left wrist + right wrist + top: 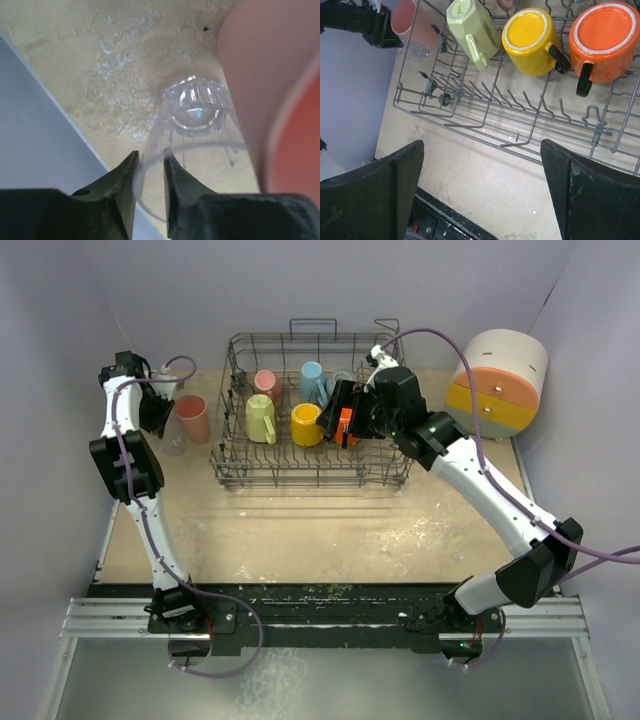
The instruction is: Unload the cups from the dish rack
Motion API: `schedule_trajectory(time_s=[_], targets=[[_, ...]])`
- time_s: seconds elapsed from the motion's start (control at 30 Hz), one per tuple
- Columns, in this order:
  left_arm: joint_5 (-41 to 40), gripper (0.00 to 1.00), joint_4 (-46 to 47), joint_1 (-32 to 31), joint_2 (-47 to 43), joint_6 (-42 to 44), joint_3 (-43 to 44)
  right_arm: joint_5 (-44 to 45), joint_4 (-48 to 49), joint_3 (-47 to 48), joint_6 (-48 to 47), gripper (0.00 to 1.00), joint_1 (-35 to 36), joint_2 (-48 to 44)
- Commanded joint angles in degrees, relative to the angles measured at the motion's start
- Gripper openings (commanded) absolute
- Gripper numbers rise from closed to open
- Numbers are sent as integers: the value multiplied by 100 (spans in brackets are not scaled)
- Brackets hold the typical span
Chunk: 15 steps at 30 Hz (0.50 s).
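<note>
My right gripper goes down toward the right in the wrist view next and straddles the orange mug's dark handle [345, 440] [585, 80], which sticks out free below it.
The dark wire dish rack [300, 472] holds a pink cup [267, 383], a light blue cup [313, 378], a pale yellow-green mug [260, 418], a yellow mug [306, 425] and an orange mug [605, 37], all bottom up. A salmon tumbler [190, 418] stands on the table left of the rack. My left gripper [150, 159] is there, pinching the rim of a clear plastic cup [197, 107] that stands beside the tumbler [270, 75]. My right gripper [482, 145] is wide open and empty above the rack's front edge [485, 135], near the orange mug.
A round white, orange and yellow drawer box [497, 380] stands right of the rack. Grey walls enclose the table on the left, back and right. Bare tabletop [320, 540] lies in front of the rack.
</note>
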Motion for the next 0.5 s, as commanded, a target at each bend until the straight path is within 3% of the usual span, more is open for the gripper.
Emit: schedule_trajectory(time_s=[0.0, 0.33, 0.4, 0.43, 0.47], targets=[[184, 35, -110, -26, 176, -166, 408, -38, 23, 254, -124, 100, -51, -32], [232, 57, -92, -38, -745, 66, 725, 337, -204, 718, -564, 100, -70, 551], [435, 69, -128, -43, -1065, 59, 814, 564, -325, 894, -759, 100, -70, 777], [544, 90, -147, -48, -1239, 54, 831, 682, -393, 993, -853, 100, -68, 927], [679, 99, -140, -49, -1438, 26, 800, 788, -466, 1081, -954, 100, -69, 1085]])
